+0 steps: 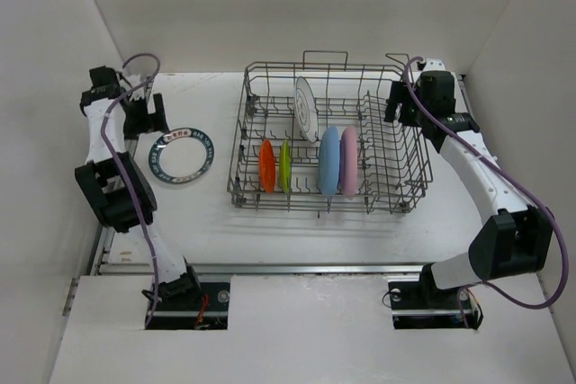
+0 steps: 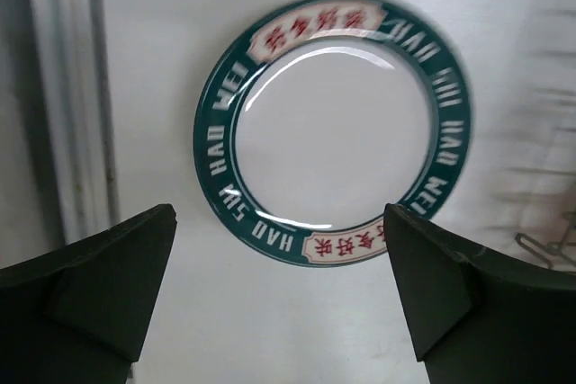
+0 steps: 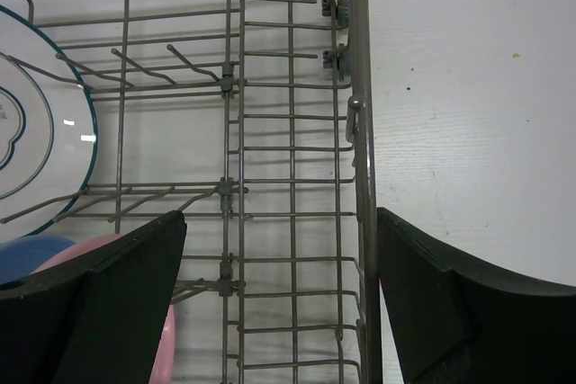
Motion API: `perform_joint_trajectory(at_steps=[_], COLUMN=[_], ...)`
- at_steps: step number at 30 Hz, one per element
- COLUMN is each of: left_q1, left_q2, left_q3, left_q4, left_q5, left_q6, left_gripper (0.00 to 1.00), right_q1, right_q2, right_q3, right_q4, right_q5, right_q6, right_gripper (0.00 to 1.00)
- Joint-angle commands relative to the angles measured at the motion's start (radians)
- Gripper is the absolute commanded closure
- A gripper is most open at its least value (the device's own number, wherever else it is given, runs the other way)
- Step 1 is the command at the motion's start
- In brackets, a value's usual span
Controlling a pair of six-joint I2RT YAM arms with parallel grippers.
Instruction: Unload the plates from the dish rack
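Observation:
The left gripper moves over the rack and onto the white patterned plate's far rim next, since the plate stands to the gripper's right in the top view.
The grey wire dish rack stands mid-table. It holds an upright white patterned plate, an orange plate, a lime-green plate, a light-blue plate and a pink plate. A white plate with a green lettered rim lies flat on the table left of the rack, and also shows in the left wrist view. My left gripper hovers open and empty just beside it. My right gripper is open and empty above the rack's right side, with the pink plate to its left.
White walls enclose the table on the left, back and right. A metal rail runs along the table's left edge. The rack's raised handle stands at its back edge.

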Motion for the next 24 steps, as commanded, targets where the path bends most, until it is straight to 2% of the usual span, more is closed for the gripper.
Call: perform_joint_trajectory(at_steps=[1,3,6,7,8,9,11,12,13,14,16,17,20,24], left_q1=[-0.108,-0.174,-0.211,-0.225,-0.239,-0.3,-0.409,-0.471,-0.601,-0.663,-0.774,-0.855,-0.938,-0.951], left_q2=[-0.21,-0.234,-0.207,-0.188,-0.164,-0.108,-0.054,-0.027,0.014,0.029,0.08,0.097,0.16,0.215], left_q3=[0.056,0.146,0.319,0.372,0.43,0.554,0.662,0.7,0.739,0.739,0.739,0.728,0.728,0.728], left_q4=[0.093,0.103,0.076,0.036,0.005,-0.054,-0.105,-0.125,-0.137,-0.138,-0.138,-0.122,-0.049,0.014], left_q5=[-0.154,-0.139,-0.055,0.103,0.196,0.279,0.196,0.128,0.058,-0.078,-0.2,-0.299,-0.397,-0.453], left_q6=[0.053,0.087,-0.02,-0.043,-0.022,-0.002,0.009,0.067,0.108,0.153,0.245,0.245,0.221,0.094], left_gripper=[0.0,0.0,0.0,0.0,0.0,0.0,0.0,0.0,0.0,0.0,0.0,0.0,0.0,0.0], right_q1=[-0.007,-0.007,-0.007,-0.007,-0.007,-0.007,-0.007,-0.007,-0.007,-0.007,-0.007,-0.007,-0.007,-0.007], right_q2=[-0.006,-0.006,-0.015,-0.016,-0.016,-0.026,-0.026,-0.037,-0.037,-0.037,-0.037,-0.037,-0.028,-0.068], right_q3=[-0.01,-0.01,-0.01,-0.01,-0.01,-0.01,-0.01,-0.01,-0.01,-0.01,-0.01,-0.01,-0.01,-0.03], right_q4=[-0.017,-0.017,-0.017,-0.017,-0.017,-0.017,-0.017,-0.017,-0.017,-0.017,-0.017,-0.017,-0.017,-0.017], right_q5=[0.001,0.001,0.001,0.001,0.001,0.001,0.001,0.001,0.001,0.001,0.013,0.013,0.013,0.022], right_q6=[-0.003,-0.003,0.007,0.007,0.007,0.016,0.016,0.016,0.026,0.026,0.026,0.026,0.035,0.035], right_gripper=[0.11,0.11,0.11,0.11,0.11,0.11,0.11,0.11,0.11,0.11,0.11,0.11,0.11,0.11])
